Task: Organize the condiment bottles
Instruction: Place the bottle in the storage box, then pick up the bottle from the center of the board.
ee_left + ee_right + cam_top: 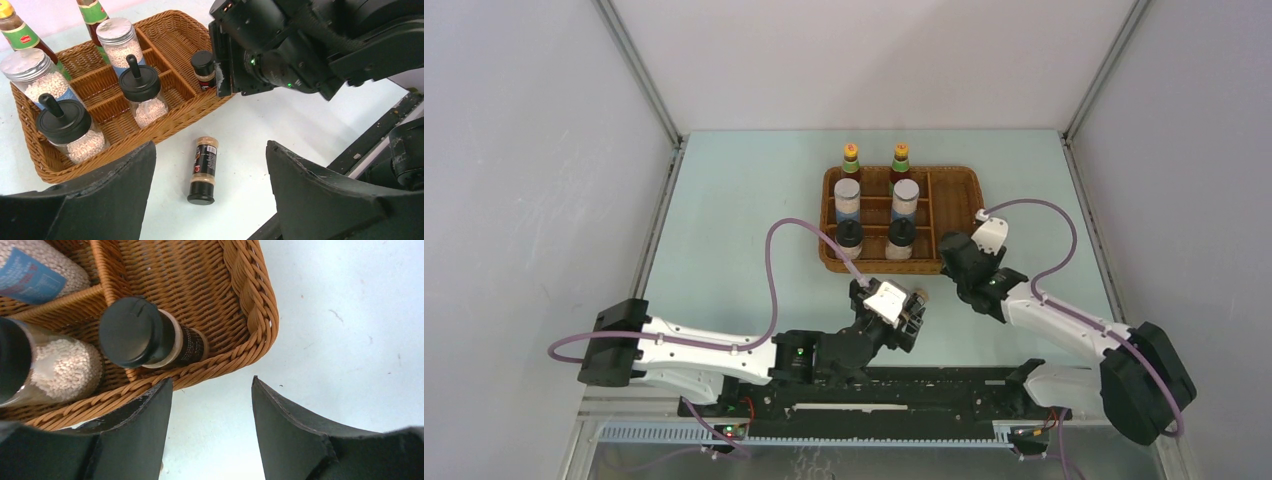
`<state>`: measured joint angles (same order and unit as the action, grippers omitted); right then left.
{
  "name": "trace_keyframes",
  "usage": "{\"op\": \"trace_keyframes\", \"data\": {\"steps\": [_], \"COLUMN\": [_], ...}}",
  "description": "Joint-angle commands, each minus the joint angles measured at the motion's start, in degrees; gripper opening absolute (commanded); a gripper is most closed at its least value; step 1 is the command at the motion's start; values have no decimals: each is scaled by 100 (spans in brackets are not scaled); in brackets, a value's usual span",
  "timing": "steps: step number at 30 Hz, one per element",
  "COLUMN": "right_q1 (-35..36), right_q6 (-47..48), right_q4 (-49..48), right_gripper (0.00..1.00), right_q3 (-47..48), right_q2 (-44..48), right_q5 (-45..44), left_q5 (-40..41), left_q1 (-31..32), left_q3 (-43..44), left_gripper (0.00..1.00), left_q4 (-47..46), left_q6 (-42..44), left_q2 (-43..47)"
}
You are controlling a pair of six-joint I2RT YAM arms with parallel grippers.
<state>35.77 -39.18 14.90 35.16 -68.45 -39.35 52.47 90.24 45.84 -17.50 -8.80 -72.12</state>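
Observation:
I should move my left gripper down around the tiny bottle's black cap (201,192) next and close it on the cap's sides, since the cap is below, between the open fingers.
A tiny dark bottle (203,170) with a black cap lies on its side on the table, just outside the wicker tray (170,131). My left gripper (210,145) hovers above it, open and empty, its fingers on either side of the bottle. A second tiny dark bottle (150,340) stands in the tray's near right corner. My right gripper (211,379) is open and empty, over the table beside that corner of the tray. Two yellow-capped sauce bottles (851,157), two silver-topped shakers (848,197) and two black-capped white bottles (850,240) stand in the tray's left columns.
The tray (969,200) sits at the back middle of the table. Its single right-hand compartment (952,210) holds nothing but the one tiny bottle. My right arm's wrist (300,45) hangs close over the tray's near corner. The arms' base rail (874,385) runs along the near edge.

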Motion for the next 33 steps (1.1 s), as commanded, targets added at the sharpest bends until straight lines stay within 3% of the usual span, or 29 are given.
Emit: {"op": "trace_keyframes", "data": {"steps": [1,6,12,19,25,33], "right_q1": [192,481,1079,1719,1176,385], "right_q6": [357,727,692,160,385,740], "right_q4": [374,683,1893,2952,3034,2590], "right_gripper": [67,66,66,66,66,66], "right_q3": [383,527,990,1288,1558,1825], "right_q2": [451,872,1156,1527,1997,2339], "right_q5": [-225,-49,188,-242,-260,278], "left_q5": [303,176,-573,-1513,-2793,-3123], "left_q1": [-14,-276,-913,-1010,-1009,-1067], "left_q3": [204,-19,-37,177,423,660], "left_gripper": [85,85,85,85,85,84], "left_q4": [46,394,1475,2332,2428,2359], "left_q6": [-18,-423,-1410,-1917,-1819,-1543], "left_q2": [276,743,1314,647,-301,-1061]}}
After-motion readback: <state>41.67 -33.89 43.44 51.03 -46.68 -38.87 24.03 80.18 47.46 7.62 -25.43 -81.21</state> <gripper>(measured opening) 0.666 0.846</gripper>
